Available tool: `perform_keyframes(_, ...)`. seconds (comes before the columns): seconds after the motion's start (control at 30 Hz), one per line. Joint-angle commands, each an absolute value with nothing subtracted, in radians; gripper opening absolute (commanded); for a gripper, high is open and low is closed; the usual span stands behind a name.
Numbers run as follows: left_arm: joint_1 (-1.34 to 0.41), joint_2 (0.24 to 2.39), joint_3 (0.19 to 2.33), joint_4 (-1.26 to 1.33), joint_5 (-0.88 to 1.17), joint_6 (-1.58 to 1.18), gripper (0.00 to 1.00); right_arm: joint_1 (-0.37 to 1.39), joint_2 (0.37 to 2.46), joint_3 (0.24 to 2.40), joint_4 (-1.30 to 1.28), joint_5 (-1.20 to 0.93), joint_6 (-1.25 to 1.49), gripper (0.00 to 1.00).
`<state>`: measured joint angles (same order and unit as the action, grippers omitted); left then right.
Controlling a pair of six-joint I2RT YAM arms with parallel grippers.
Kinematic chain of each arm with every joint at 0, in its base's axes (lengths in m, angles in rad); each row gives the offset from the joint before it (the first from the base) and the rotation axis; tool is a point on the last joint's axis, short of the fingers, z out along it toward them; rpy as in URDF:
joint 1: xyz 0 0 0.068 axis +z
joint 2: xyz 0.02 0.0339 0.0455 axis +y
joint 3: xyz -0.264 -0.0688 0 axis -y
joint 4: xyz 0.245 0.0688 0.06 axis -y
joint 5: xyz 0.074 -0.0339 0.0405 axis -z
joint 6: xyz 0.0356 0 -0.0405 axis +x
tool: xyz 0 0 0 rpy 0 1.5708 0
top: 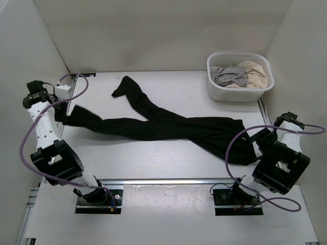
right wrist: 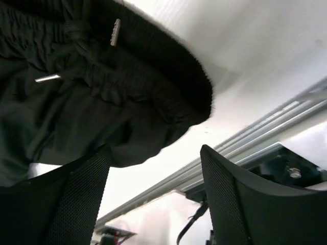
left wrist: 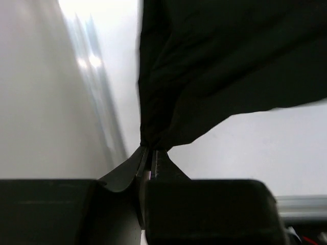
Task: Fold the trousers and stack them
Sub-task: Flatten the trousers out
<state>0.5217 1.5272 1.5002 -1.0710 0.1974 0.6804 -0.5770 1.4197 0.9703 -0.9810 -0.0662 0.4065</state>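
Observation:
I will carry the trousers' cuff up, outward and to the right in the top view with my left gripper next, beside the far leg end (top: 124, 87), then let it go, because the legs lie apart.
The black trousers (top: 168, 127) lie spread across the table, legs crossing, waist at the right, one leg end at the far middle. My left gripper (top: 65, 113) is shut on the other leg's cuff at the left edge; in the left wrist view the fabric (left wrist: 219, 66) bunches out from my closed fingertips (left wrist: 151, 153). My right gripper (top: 258, 145) is open beside the waistband end. In the right wrist view the elastic waistband with drawstring (right wrist: 102, 66) lies just beyond my spread fingers (right wrist: 82, 194), untouched.
A white basket (top: 240, 92) holding a grey and a beige garment stands at the far right corner. Metal rails run along the left, right and near table edges (top: 163, 181). White walls enclose the table.

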Motion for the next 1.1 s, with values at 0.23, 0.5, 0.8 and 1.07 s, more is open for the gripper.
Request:
perform_keyframes(0.23,0.528,1.516,1.394,-1.062,0.193,0.649,0.14,-0.443,1.434,1.222,-0.988,0.118,0.411,0.84)
perform_keyframes(0.5,0.528,1.571,1.425,-1.062,0.172,0.640,0.14,-0.275,1.842,1.517,-0.951,0.046,0.304,0.85)
perform_keyframes(0.8,0.528,1.580,1.564,-1.071,0.184,0.611,0.14,-0.210,1.985,1.486,-0.824,0.020,0.374,0.83)
perform_keyframes(1.07,0.528,1.594,1.958,-1.091,0.319,0.563,0.14,-0.221,2.034,1.451,-0.787,0.132,0.432,0.00)
